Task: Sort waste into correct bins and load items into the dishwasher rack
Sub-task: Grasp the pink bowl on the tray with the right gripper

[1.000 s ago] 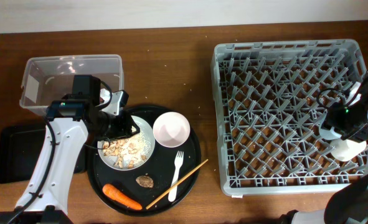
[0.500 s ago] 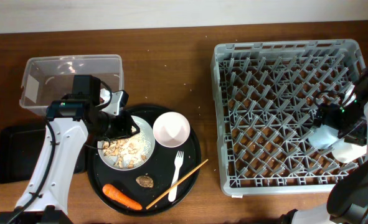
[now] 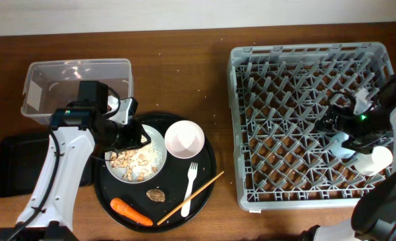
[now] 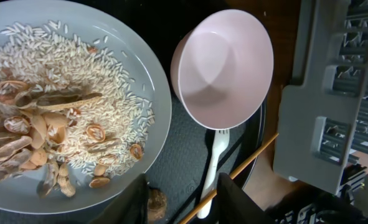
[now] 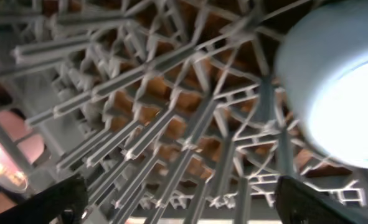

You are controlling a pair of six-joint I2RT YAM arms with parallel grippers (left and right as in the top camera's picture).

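I will next move my right gripper to the left in the overhead view, across the rack to the pink bowl. Then I will lower its open fingers onto its clear rack-side rim.
A grey-white plate of rice and beige scraps sits on the round black tray with a pink bowl, white fork, carrot and brown lump. My left gripper hovers at the plate's back rim, open and holding nothing. In the left wrist view the lump lies by one finger. My right gripper is open wide over the dishwasher rack. A light-blue cup and a white cup rest in the rack, free of the fingers.
A clear tub stands at the back left with a flat black tray in front of it. A wooden chopstick lies across the round tray beside the fork. Both arms stand near the table's side edges.
My right gripper opened wide and drew back to the left off the light-blue cup, which stays in the rack. The left jaws spread slightly; that arm has not moved.
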